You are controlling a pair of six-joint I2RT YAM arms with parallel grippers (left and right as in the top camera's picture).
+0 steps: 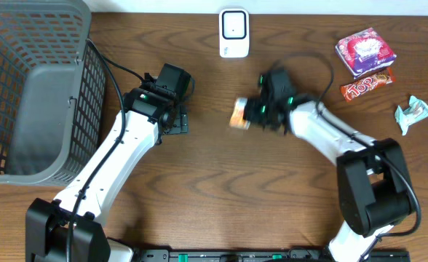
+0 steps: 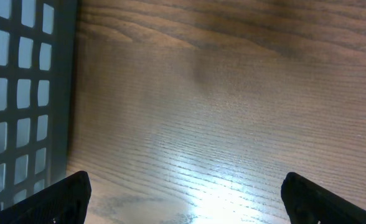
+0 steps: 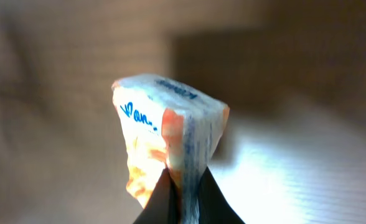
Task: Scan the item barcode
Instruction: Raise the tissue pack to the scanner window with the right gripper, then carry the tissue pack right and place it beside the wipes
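Observation:
My right gripper swings outward over the scanner (image 1: 234, 33) next, then across to release the packet between orange bar and green wrapper, because the wood there is bare.
My right gripper (image 1: 252, 116) is shut on a small orange-and-white packet (image 1: 239, 114), the item, near the middle of the table. In the right wrist view the packet (image 3: 170, 134) stands up between the two dark fingertips (image 3: 161, 202), pinched at its lower edge, with blue print on its top. The white barcode scanner (image 1: 234, 33) stands at the table's far edge, apart from the packet. My left gripper (image 2: 186, 196) hangs open over bare wood, with nothing between its fingers (image 2: 55, 199); it sits beside the basket in the overhead view.
A grey mesh basket (image 1: 32, 87) fills the far left. At the far right lie a purple packet (image 1: 365, 51), an orange bar (image 1: 367, 84) and a pale green wrapper (image 1: 412, 113). The basket's wall (image 2: 24, 93) shows at the left of the left wrist view.

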